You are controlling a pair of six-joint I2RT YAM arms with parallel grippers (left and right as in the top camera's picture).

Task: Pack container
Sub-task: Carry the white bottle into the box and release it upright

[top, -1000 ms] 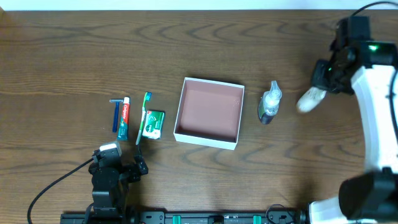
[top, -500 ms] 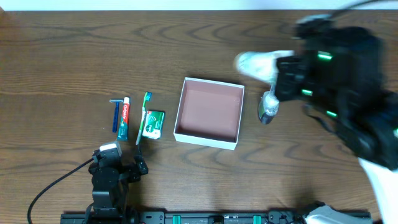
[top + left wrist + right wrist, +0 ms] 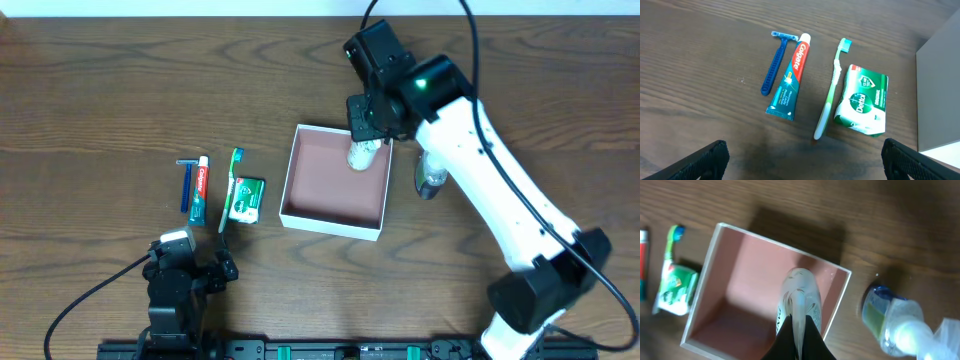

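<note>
My right gripper will next lower the white tube and move it toward the container's side by the spray bottle (image 3: 834, 296), because the tube hangs short of that side.
The container (image 3: 287, 185) is a shallow white box with a pinkish-brown inside at the table's middle; it also shows in the right wrist view (image 3: 705, 300). My right gripper (image 3: 364, 140) is shut on a white tube (image 3: 799, 297) and holds it over the container's far right corner. A clear spray bottle (image 3: 432, 168) lies just right of the container. A blue razor (image 3: 775, 62), toothpaste (image 3: 790, 75), green toothbrush (image 3: 832, 87) and green soap box (image 3: 862, 100) lie left of it. My left gripper (image 3: 802, 157) is open and empty, near the front edge.
The wooden table's far edge (image 3: 200, 16) runs along the top. The right arm (image 3: 500, 200) stretches across the right half from the front right. A cable (image 3: 90, 295) trails at the front left.
My right arm has swung from the far right of the table leftward, carrying the white tube to above the container's far right corner. The left arm has not moved.
</note>
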